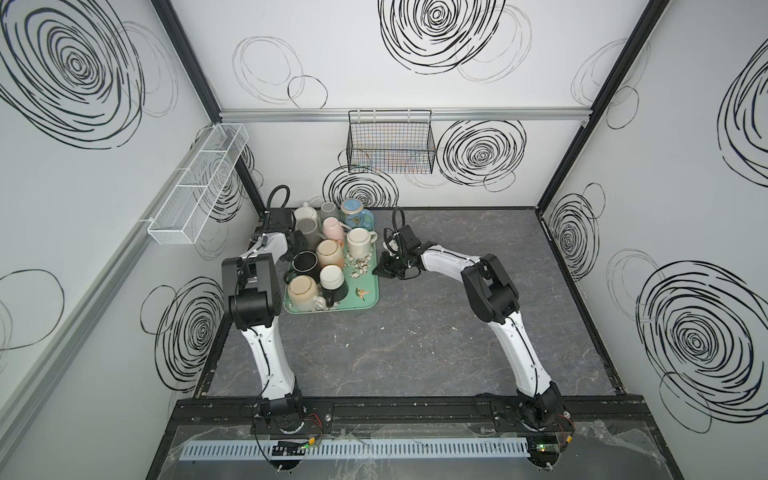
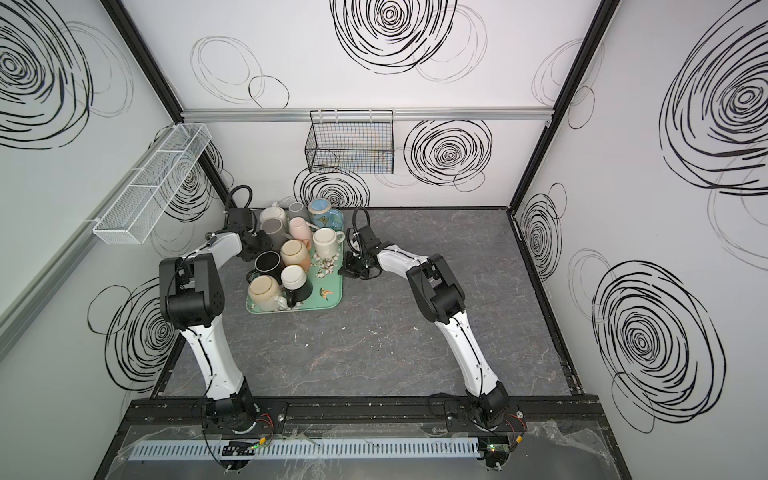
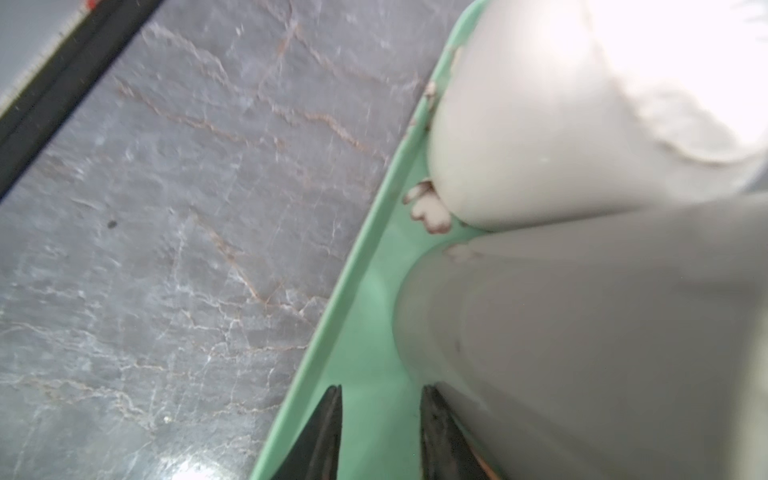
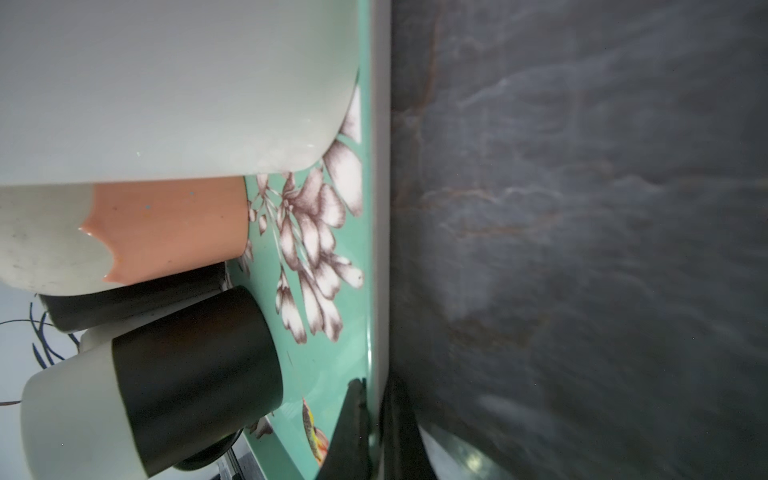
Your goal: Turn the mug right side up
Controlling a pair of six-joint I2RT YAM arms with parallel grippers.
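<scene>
The tray's rim [image 1: 377,280] [image 4: 375,369] stands between my right gripper's fingers, so next they will slide it toward the wall with the white wire basket and open to release it.
A grey mug [image 1: 306,231] [image 2: 272,230] [image 3: 582,340] stands at the left edge of the green flowered tray [image 1: 368,300] [image 2: 333,303] [image 3: 365,324] [image 4: 328,365], among several other mugs. Its rounded end rests on the tray floor. My left gripper [image 1: 297,246] [image 2: 254,246] [image 3: 380,390] is beside it, open a little, with only bare tray between the fingers; one finger [image 3: 436,419] lies against the mug's wall. My right gripper [image 1: 380,271] [image 2: 345,272] [image 4: 374,384] is shut on the tray's right rim.
Next to the grey mug are a cream mug [image 3: 540,137] and a black mug [image 1: 305,262]. A cream and black mug [image 4: 166,374] and a peach mug [image 4: 174,224] sit near the right rim. Dark marble tabletop [image 1: 415,345] surrounds the tray. Wire baskets [image 1: 390,145] hang on the walls.
</scene>
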